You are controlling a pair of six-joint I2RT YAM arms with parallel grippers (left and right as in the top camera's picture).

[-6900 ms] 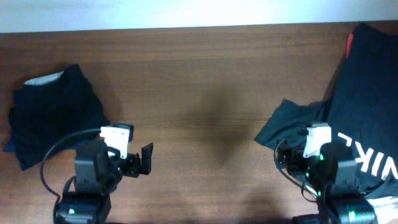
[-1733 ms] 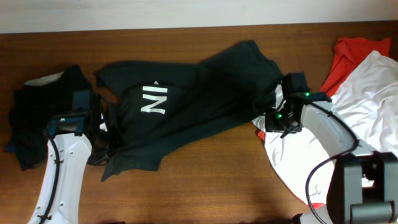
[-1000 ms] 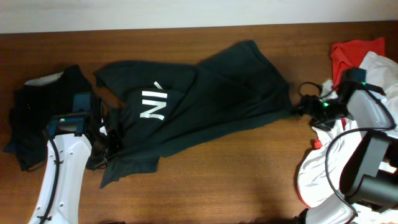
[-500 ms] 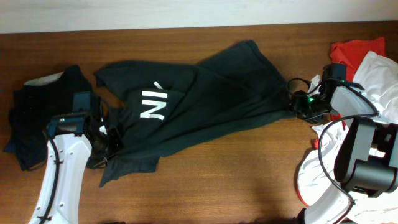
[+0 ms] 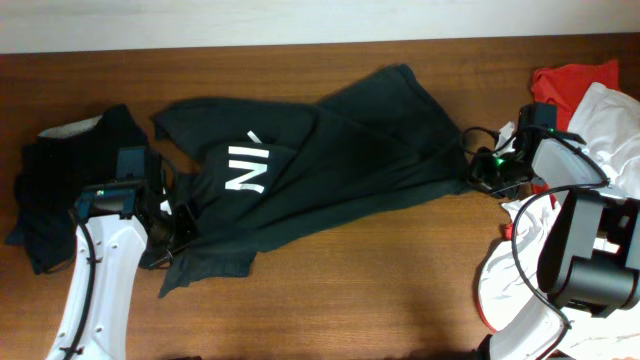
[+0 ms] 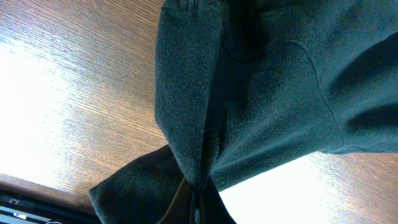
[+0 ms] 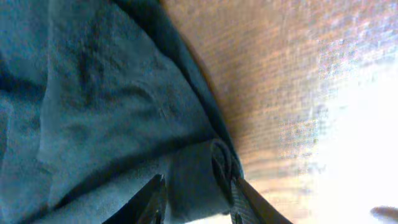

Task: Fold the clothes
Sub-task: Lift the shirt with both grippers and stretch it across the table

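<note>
I need to flick the held edge up and outward with my left gripper to flatten the crumpled cloth beside the white lettering, because that cloth lies outward. Then I need to lower the edge and let go.
The black T-shirt lies crumpled across the table's middle, with part of its white lettering showing. My left gripper is shut on the shirt's lower left edge. In the left wrist view the cloth runs down into the closed left gripper. My right gripper is at the shirt's right corner. In the right wrist view a rolled fold of the dark cloth fills the gap of the right gripper, touching both fingers.
A dark pile of clothes lies at the far left. A red garment and a white one are heaped at the right edge, beside the right arm. Bare wood table runs along the front.
The right gripper has come down and forward to the shirt's right corner and narrowed its jaws onto the fold. The left gripper has moved and closed, and the shirt has been pulled from the right-hand pile across the table's middle.
</note>
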